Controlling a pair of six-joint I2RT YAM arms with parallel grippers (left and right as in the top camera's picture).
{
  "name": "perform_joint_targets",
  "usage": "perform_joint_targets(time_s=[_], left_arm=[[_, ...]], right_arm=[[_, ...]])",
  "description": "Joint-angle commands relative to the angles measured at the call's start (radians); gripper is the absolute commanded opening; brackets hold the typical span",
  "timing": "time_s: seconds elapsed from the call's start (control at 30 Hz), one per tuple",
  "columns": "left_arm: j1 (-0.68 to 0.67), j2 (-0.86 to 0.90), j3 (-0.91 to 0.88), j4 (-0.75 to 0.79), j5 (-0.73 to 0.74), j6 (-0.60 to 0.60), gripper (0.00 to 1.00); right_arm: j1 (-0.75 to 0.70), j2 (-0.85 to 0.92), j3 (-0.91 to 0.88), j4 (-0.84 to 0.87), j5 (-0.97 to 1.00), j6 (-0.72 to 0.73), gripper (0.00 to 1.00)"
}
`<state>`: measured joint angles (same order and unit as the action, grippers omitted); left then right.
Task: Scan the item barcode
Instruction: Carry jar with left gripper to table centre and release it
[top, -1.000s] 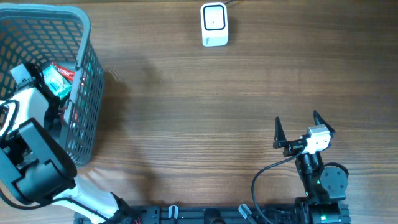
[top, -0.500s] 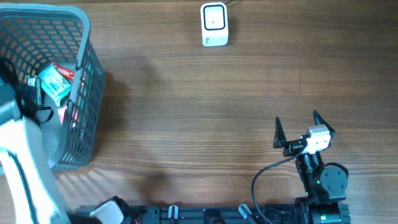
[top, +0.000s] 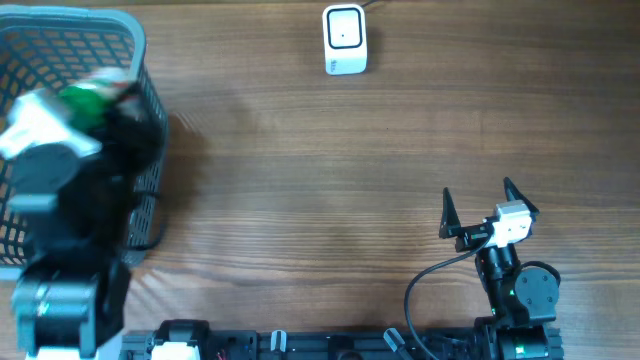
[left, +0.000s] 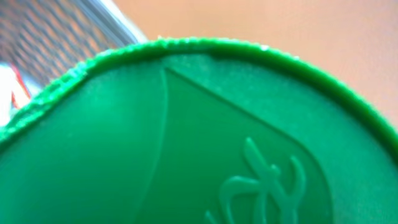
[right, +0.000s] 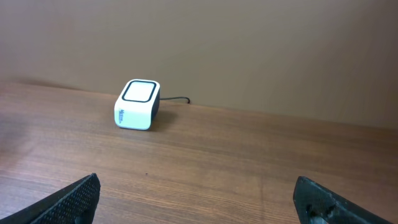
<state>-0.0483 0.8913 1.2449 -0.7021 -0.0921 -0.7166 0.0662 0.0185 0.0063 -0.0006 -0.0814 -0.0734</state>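
Observation:
My left gripper will swing across next, lower the item and let go of it on the bare tabletop before the scanner, which is below the gripper and to its right in the overhead view.
The item, with a green embossed plastic lid (left: 186, 143), fills the left wrist view and hides that gripper's fingers. From overhead it is a blurred green shape (top: 82, 100) at the tip of my raised left arm, over the basket. My left gripper (top: 105, 112) looks closed around it. The white barcode scanner (top: 345, 40) stands at the far middle of the table, also in the right wrist view as the scanner (right: 137, 104). My right gripper (top: 478, 192) rests near the front right, its jaws wide apart and empty (right: 199, 202).
A grey mesh basket (top: 60, 25) stands at the far left, its wall blurred behind the lid (left: 56, 31). The scanner's cable runs off the back edge. Bare wooden tabletop (top: 320, 180) lies between the basket, the scanner and the right arm.
My left arm has risen out of the basket and now looms large and blurred, carrying the green item up with it. The right arm has not moved.

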Motion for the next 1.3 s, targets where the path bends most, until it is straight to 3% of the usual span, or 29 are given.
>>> perform_joint_targets(time_s=[0.0,0.23,0.5,0.67,0.8,1.0,1.27], left_arm=[[-0.171,0.134,0.010,-0.047,0.019,0.018,0.52],[-0.338,0.525,0.010,-0.137,0.013,0.028,0.52],[-0.415,0.853,0.010,-0.075,0.013,-0.003,0.52],[-0.520,0.944,0.010,0.014,0.003,0.006,0.55],[-0.621,0.959,0.010,0.084,-0.103,0.026,0.62],[-0.714,0.970,0.010,0.117,-0.121,0.038,0.61],[-0.735,1.022,0.010,0.126,-0.126,0.320,0.60]], right_arm=[[-0.006,-0.001,-0.001,0.003,0.003,-0.005,0.99],[-0.006,-0.001,-0.001,0.003,0.003,-0.005,1.00],[-0.006,-0.001,-0.001,0.003,0.003,-0.005,1.00],[-0.006,-0.001,-0.001,0.003,0.003,-0.005,1.00],[-0.006,-0.001,-0.001,0.003,0.003,-0.005,1.00],[-0.006,-0.001,-0.001,0.003,0.003,-0.005,1.00],[-0.006,-0.001,-0.001,0.003,0.003,-0.005,1.00]])
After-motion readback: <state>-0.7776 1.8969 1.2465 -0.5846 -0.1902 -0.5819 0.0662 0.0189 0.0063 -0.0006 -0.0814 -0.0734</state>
